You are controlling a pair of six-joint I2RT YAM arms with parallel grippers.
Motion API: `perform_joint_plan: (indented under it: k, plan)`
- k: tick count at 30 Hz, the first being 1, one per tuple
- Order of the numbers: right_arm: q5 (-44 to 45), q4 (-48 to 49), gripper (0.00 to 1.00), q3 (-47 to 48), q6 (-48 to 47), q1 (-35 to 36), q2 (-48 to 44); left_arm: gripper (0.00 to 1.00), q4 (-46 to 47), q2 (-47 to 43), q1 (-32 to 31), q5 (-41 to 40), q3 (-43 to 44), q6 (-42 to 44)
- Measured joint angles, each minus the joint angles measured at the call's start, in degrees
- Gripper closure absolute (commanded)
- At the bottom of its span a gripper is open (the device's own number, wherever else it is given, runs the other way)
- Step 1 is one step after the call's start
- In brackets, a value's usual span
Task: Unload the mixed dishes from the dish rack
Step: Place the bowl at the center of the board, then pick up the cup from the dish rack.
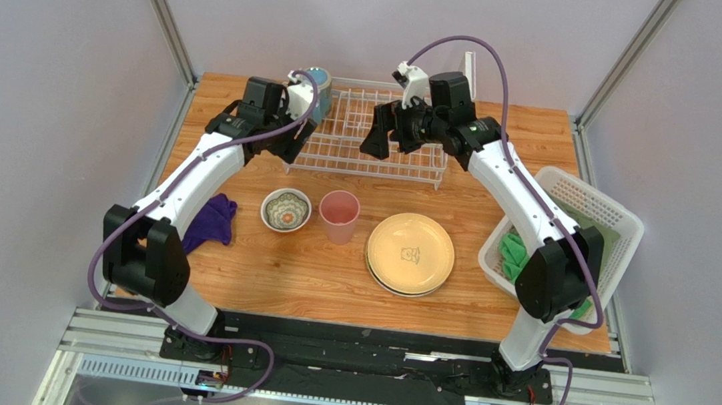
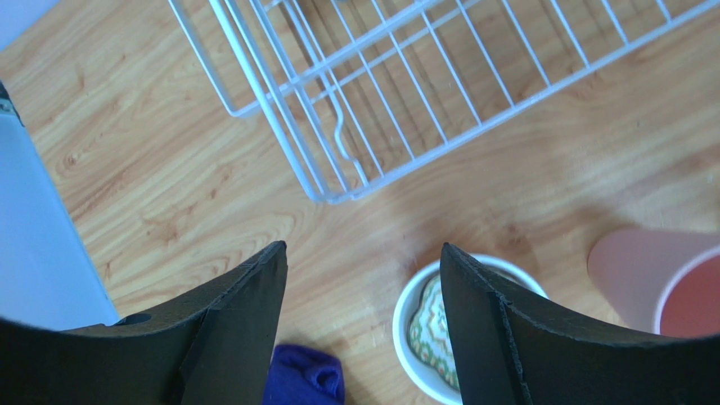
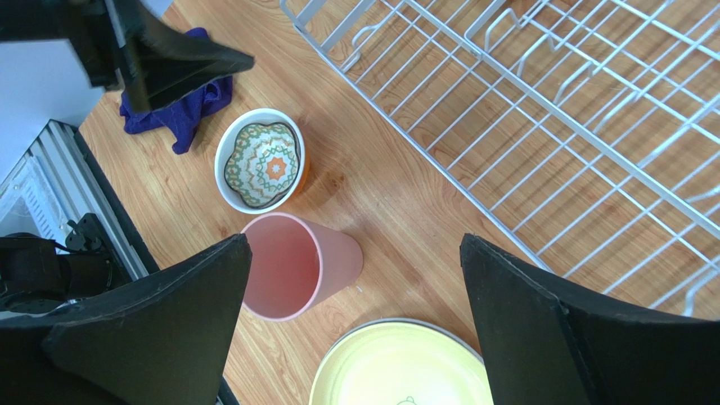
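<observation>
I will next swing my left gripper outward, turn it square and close on the mug's handle, since only the blue mug (image 1: 319,81) still stands in the rack.
The white wire dish rack (image 1: 372,135) stands at the back middle, and its wires look bare in both wrist views (image 2: 380,101) (image 3: 549,126). A blue mug (image 1: 319,81) shows at its back left corner, partly hidden by my left wrist. On the table in front are a small white patterned bowl (image 1: 286,210) (image 3: 258,162) with an orange edge under it, a pink tumbler (image 1: 338,215) (image 3: 291,266), and a cream-yellow plate (image 1: 410,253) stacked on a dark-rimmed plate (image 1: 375,277). My left gripper (image 1: 293,143) (image 2: 363,253) is open and empty by the rack's front left corner. My right gripper (image 1: 386,143) (image 3: 355,245) is open and empty over the rack's front edge.
A purple cloth (image 1: 212,219) lies at the left by the left arm. A white lattice basket (image 1: 586,211) holding green cloths (image 1: 513,254) stands at the right edge. The rack's upright white panel (image 1: 469,73) rises at its back right.
</observation>
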Motion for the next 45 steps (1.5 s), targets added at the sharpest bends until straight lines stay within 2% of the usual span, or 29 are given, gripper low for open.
perform_joint_plan:
  k: [9,21,37,45]
  plan:
    - [5.8,0.6,0.0,-6.7,-0.9,0.0,-8.6,0.23,3.9,9.0,0.0,-0.6,8.2,-4.0]
    - [14.6,-1.4,0.01,-11.7,-3.0,-0.8,-12.3,0.23,5.5,24.2,0.0,-0.7,23.6,-12.8]
    - [17.0,-1.4,0.01,-12.8,-3.0,-1.6,-14.9,0.31,8.2,33.0,0.0,-4.8,30.1,-20.0]
    - [17.0,-1.4,0.01,-13.0,-3.4,-1.7,-14.9,0.37,10.9,36.2,0.0,-8.2,30.2,-22.0]
